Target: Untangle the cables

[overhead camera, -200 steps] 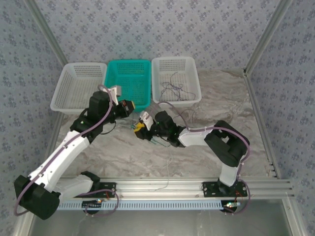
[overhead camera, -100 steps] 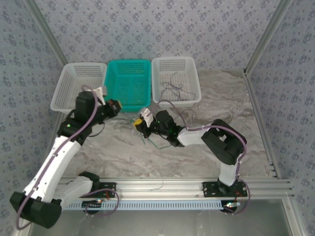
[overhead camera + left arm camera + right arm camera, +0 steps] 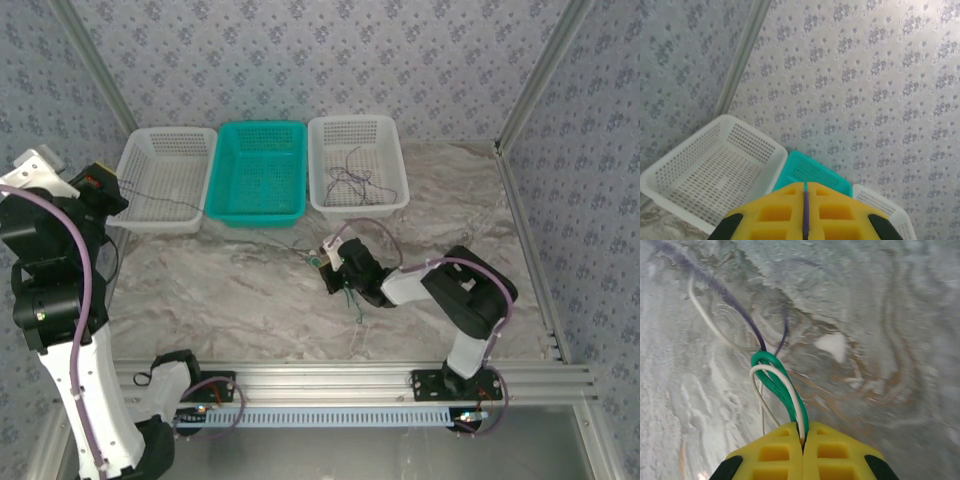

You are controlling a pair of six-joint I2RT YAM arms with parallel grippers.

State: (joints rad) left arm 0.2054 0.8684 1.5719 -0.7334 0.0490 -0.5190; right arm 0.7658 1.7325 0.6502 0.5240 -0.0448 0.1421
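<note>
The purple cable threads the loop, so my right gripper will next pull away from my left gripper and release it over the marble behind its fingers.
My left gripper [image 3: 103, 186] is raised high at the far left, above the left white basket [image 3: 160, 150]. In the left wrist view its yellow fingers [image 3: 775, 212] are shut on a dark purple cable [image 3: 804, 212]. That thin cable [image 3: 165, 195] stretches taut across the table to my right gripper [image 3: 322, 262] at the table's middle. The right gripper [image 3: 802, 432] is shut on a loop of green cable [image 3: 771, 375] and pale whitish cable [image 3: 785, 382]. The purple cable [image 3: 735, 305] passes through that loop and runs away over the marble. Loose green ends [image 3: 350, 298] trail beside the right gripper.
Three baskets line the back: the left white basket [image 3: 715, 175], a teal basket [image 3: 260, 170] and a right white basket [image 3: 380, 140] holding more thin wires [image 3: 352, 182]. Metal frame posts stand at both sides, and a rail runs along the near edge.
My left arm has swung up and far to the left, drawing the purple cable taut. My right gripper has shut on the green and whitish cables and shifted slightly right.
</note>
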